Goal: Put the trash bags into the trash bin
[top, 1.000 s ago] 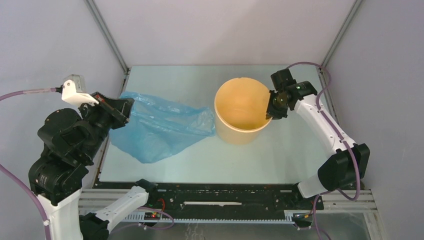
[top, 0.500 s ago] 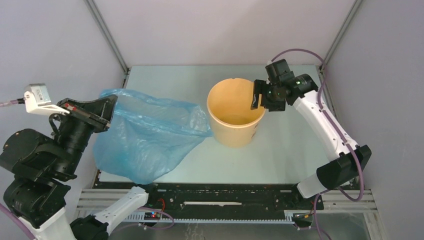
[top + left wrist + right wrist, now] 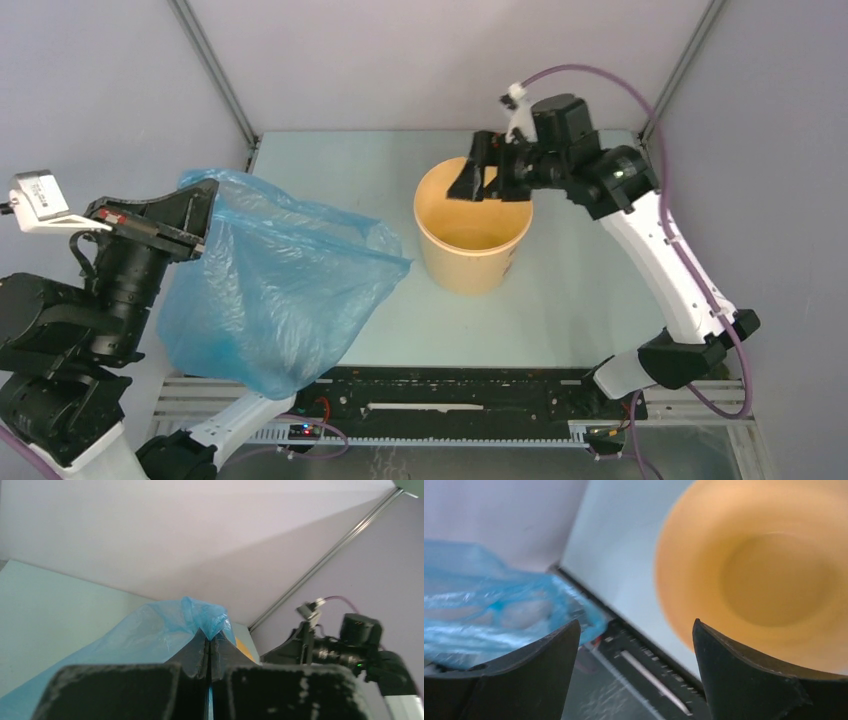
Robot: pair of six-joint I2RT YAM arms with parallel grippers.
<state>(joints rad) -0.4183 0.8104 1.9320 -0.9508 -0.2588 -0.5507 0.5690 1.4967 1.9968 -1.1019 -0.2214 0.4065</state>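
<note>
The bag's corner by the bin [image 3: 402, 265] [image 3: 599, 623] hangs free, so my right gripper will next go left in the top view, past the bin's rim, and onto that corner.
The light-blue, wrinkly trash bag [image 3: 270, 290] hangs in the air at the left, and its lower part droops past the table's near edge. My left gripper [image 3: 205, 202] is shut on the bag's top edge; in the left wrist view the film [image 3: 165, 630] bunches out above the closed left gripper [image 3: 210, 641]. The pale yellow trash bin [image 3: 472, 235] stands upright mid-table with nothing showing inside. My right gripper [image 3: 478, 178] hovers over the bin's far rim, open and holding nothing. In the right wrist view the right gripper [image 3: 636, 625] frames the bin [image 3: 769, 575] and the bag [image 3: 489, 615].
The pale green table [image 3: 330, 165] is boxed in by grey walls and slanting metal posts [image 3: 215, 75]. A black rail [image 3: 450, 385] runs along the near edge. The right arm [image 3: 660, 250] arches over the table's right side.
My left gripper lifted the bag up and toward the near left, so it now hangs. My right gripper released the bin's rim, opened wide and rose over the bin.
</note>
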